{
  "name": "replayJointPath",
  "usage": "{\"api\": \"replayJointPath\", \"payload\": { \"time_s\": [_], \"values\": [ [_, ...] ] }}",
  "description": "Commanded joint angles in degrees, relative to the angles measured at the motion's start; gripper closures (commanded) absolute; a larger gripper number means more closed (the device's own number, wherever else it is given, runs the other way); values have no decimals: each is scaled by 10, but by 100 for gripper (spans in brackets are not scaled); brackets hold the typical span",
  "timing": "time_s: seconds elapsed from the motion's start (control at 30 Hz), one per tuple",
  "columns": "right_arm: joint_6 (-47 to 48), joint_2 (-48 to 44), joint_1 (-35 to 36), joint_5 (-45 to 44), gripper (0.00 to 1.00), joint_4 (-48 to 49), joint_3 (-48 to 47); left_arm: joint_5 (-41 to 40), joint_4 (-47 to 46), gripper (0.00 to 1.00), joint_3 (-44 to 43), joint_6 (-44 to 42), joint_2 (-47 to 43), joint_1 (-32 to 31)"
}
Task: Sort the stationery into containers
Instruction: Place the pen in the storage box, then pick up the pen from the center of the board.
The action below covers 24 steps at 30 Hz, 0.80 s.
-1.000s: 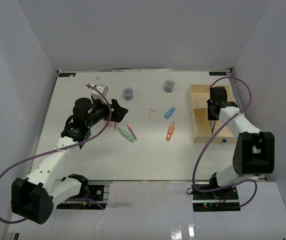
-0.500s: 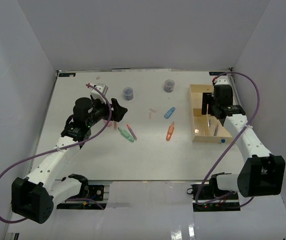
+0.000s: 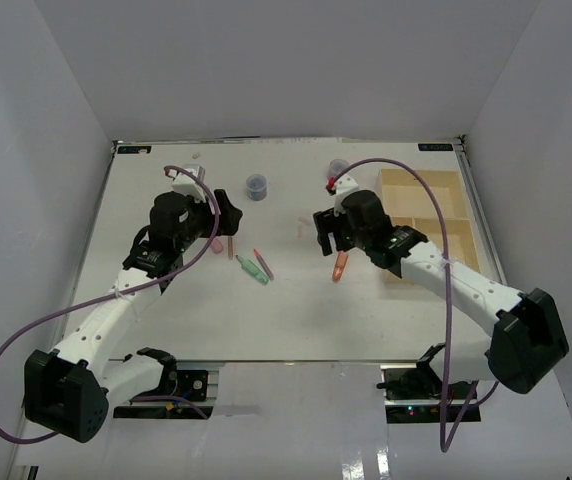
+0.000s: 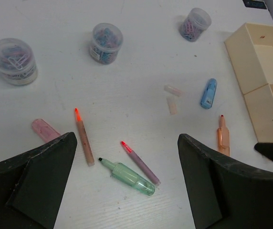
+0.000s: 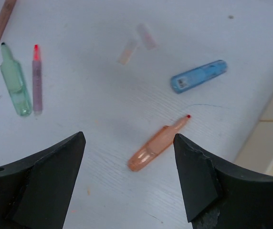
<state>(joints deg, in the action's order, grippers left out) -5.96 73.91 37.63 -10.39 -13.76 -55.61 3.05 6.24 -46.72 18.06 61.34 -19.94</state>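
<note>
The purple pen lies loose and uncovered. My right gripper moves to the left in the top view and down onto the purple pen's near end next.
Stationery lies loose on the white table. An orange marker is just below my right gripper, which is open and empty. A blue marker is beyond it. My left gripper hovers open and empty above a green marker and a purple pen. An orange-brown pen and a pink piece lie to their left. The beige divided tray stands at the right.
Three small round pots of paper clips stand along the far side. Two pale caps lie mid-table. The right arm lies across the tray's near left part. White walls enclose the table.
The right arm has left the tray and swung left to above the orange marker, and its jaws have opened. The left gripper has shifted slightly back and left.
</note>
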Motion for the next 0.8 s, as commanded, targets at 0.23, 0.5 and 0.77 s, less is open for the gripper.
{"api": "replayJointPath", "payload": {
  "time_s": [0.23, 0.5, 0.77],
  "values": [
    [-20, 200, 142, -2, 23, 105, -91, -106, 18, 2, -15, 29, -8, 9],
    [-15, 303, 159, -9, 43, 120, -150, -89, 18, 2, -17, 34, -4, 14],
    [-13, 343, 163, 8, 50, 121, -186, -77, 17, 2, -17, 38, -3, 21]
  ]
}}
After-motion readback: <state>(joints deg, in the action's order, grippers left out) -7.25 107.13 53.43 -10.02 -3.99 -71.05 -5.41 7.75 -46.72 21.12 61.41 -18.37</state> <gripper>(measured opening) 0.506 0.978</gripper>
